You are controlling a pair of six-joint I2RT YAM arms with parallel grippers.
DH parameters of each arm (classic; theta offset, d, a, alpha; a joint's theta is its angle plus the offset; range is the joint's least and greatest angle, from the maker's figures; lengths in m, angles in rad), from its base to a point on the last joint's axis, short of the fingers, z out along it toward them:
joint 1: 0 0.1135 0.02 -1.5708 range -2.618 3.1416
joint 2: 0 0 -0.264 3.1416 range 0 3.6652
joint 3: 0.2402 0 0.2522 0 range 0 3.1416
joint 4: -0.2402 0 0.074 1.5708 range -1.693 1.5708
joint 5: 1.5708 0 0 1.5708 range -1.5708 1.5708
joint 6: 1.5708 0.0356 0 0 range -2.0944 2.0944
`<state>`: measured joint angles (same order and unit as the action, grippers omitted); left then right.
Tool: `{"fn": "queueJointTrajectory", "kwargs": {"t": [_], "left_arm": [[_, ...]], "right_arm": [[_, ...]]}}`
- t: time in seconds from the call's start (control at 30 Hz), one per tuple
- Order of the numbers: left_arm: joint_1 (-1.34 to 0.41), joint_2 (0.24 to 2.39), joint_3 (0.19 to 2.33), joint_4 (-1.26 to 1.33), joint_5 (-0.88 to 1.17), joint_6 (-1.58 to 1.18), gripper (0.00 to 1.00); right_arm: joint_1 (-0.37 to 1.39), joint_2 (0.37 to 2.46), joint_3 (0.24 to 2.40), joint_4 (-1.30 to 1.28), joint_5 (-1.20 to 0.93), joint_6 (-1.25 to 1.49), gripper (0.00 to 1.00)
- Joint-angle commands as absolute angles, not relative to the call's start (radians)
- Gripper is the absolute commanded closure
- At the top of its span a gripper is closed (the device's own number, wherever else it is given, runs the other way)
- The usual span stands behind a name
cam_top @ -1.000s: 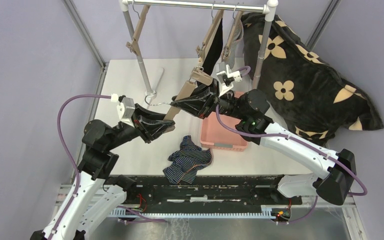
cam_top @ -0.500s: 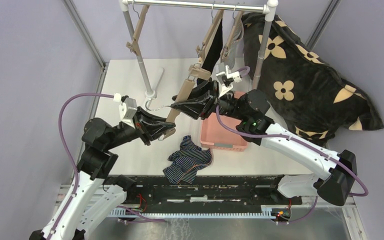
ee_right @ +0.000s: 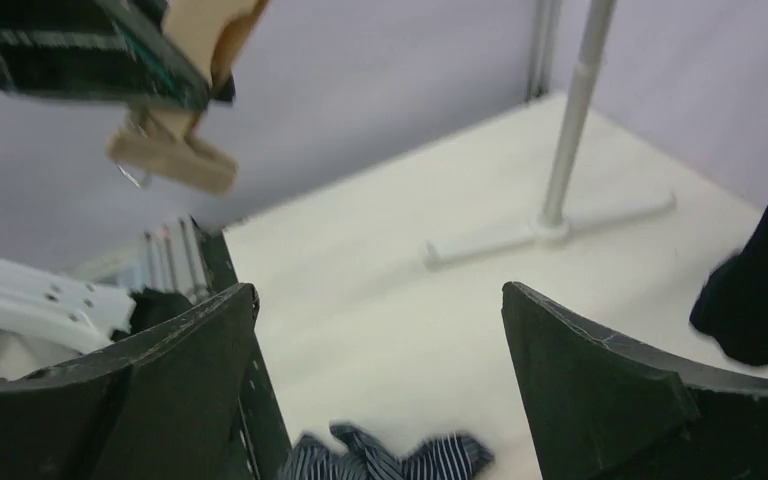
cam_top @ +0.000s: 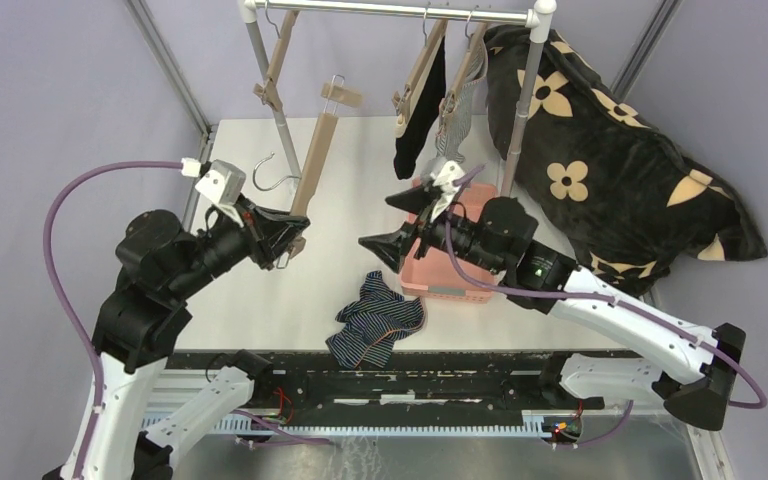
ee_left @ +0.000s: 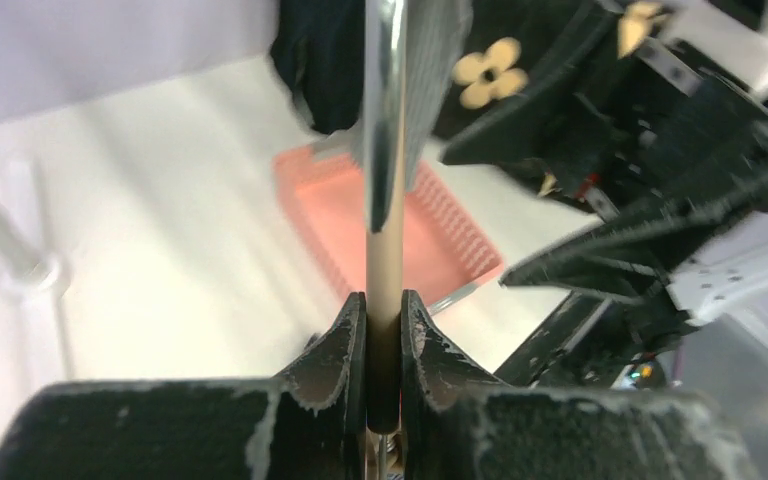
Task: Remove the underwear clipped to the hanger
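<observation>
The crumpled middle of the navy striped underwear (cam_top: 378,318) lies there unclipped. I will move my right gripper back and down onto it next, tipping its open fingers toward the table.
My left gripper (cam_top: 294,236) (ee_left: 384,310) is shut on the bar of a bare tan wooden hanger (cam_top: 318,140) (ee_left: 384,240), held up over the left of the table. My right gripper (cam_top: 392,222) (ee_right: 378,300) is open and empty, right of that hanger and above the navy striped underwear (cam_top: 378,318) (ee_right: 390,458), which lies crumpled on the table. Black underwear (cam_top: 420,120) and grey-and-white striped underwear (cam_top: 463,95) hang clipped to hangers on the rail. The held hanger's clip end (ee_right: 173,160) shows at the upper left of the right wrist view.
A pink basket (cam_top: 452,275) sits under my right arm. The rack's left post (cam_top: 278,120) and its foot (ee_right: 550,232) stand at the back, with another bare hanger (cam_top: 273,72) on the rail. A big black flower-print cushion (cam_top: 610,160) fills the back right.
My right gripper opened, let go of the hanger and drew back to the right. My left arm carried the bare hanger up and to the left.
</observation>
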<state>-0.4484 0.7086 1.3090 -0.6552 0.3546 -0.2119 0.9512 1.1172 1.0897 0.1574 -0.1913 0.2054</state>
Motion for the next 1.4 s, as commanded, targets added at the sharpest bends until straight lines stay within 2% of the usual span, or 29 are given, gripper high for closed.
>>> {"fn": "queueJointTrajectory", "kwargs": {"t": [0.0, 0.2, 0.37, 0.7, 0.97, 1.17, 1.2, 1.3, 1.33, 1.37], "left_arm": [[-0.448, 0.798, 1.401, -0.922, 0.143, -0.122, 0.97], [-0.446, 0.903, 1.449, -0.994, 0.026, -0.053, 0.97], [-0.445, 0.983, 1.497, -0.994, 0.000, -0.038, 0.97], [-0.336, 1.166, 1.625, -0.968, 0.100, -0.038, 0.97], [-0.331, 1.247, 1.736, -0.950, 0.140, -0.060, 0.97], [-0.330, 1.374, 1.950, -0.984, 0.126, -0.064, 0.97], [-0.329, 1.397, 1.990, -0.990, 0.123, -0.068, 0.97], [-0.322, 1.486, 2.114, -1.014, 0.123, -0.077, 0.97], [-0.321, 1.517, 2.145, -1.022, 0.128, -0.083, 0.97], [-0.318, 1.547, 2.175, -1.029, 0.132, -0.088, 0.97]], "right_arm": [[1.071, 1.163, 1.084, -0.185, 0.156, 0.080, 0.00], [1.201, 1.308, 1.027, -0.226, 0.299, 0.087, 0.00], [1.242, 1.388, 0.974, -0.216, 0.299, 0.132, 0.00], [1.327, 1.524, 0.903, -0.127, 0.234, 0.208, 0.00], [1.344, 1.691, 0.922, -0.094, 0.263, 0.244, 0.02], [1.344, 1.818, 0.954, -0.085, 0.232, 0.284, 0.25], [1.343, 1.832, 0.960, -0.088, 0.233, 0.289, 0.33], [1.344, 1.846, 0.974, -0.114, 0.242, 0.302, 0.70], [1.343, 1.837, 0.979, -0.125, 0.245, 0.303, 0.87], [1.346, 1.821, 0.980, -0.135, 0.252, 0.303, 0.97]]}}
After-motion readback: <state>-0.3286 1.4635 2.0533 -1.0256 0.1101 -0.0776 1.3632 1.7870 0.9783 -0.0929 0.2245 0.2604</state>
